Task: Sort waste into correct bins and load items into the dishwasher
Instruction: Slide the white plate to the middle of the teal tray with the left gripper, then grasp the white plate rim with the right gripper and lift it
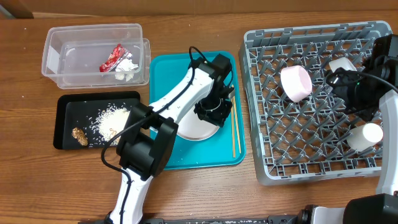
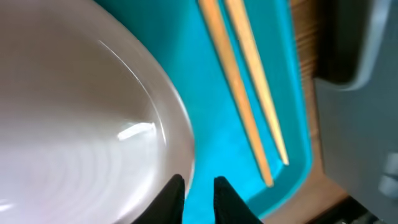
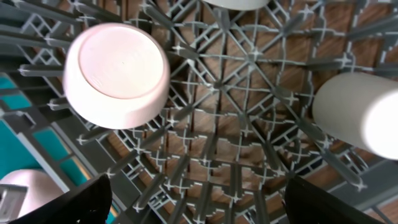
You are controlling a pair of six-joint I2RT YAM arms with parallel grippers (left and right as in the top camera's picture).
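Note:
The plate's rim beside the chopsticks faces the rack [image 1: 317, 177], so my right gripper goes left in the overhead view and down onto it next.
A white plate [image 1: 196, 127] and two wooden chopsticks [image 1: 235, 134] lie on the teal tray [image 1: 168, 68]. My left gripper [image 1: 213, 114] is down at the plate's right rim. In the left wrist view its jaws [image 2: 199, 186] stand a narrow gap apart, one finger over the plate [image 2: 74, 124], the other over the tray [image 2: 211, 143], chopsticks [image 2: 242, 93] beyond. The grey dish rack [image 1: 317, 177] holds a pale pink bowl [image 1: 295, 83], a white bowl [image 1: 341, 64] and a white cup [image 1: 367, 135]. My right gripper [image 1: 351, 93] hangs open and empty [image 3: 205, 205] over the rack [image 3: 236, 93].
A clear tub [image 1: 62, 46] at the back left holds a red wrapper [image 1: 113, 57] and a white napkin [image 1: 127, 68]. The black tray [image 1: 65, 121] in front of it holds rice scraps [image 1: 112, 118] and a brown lump [image 1: 79, 135]. The left arm spans the teal tray.

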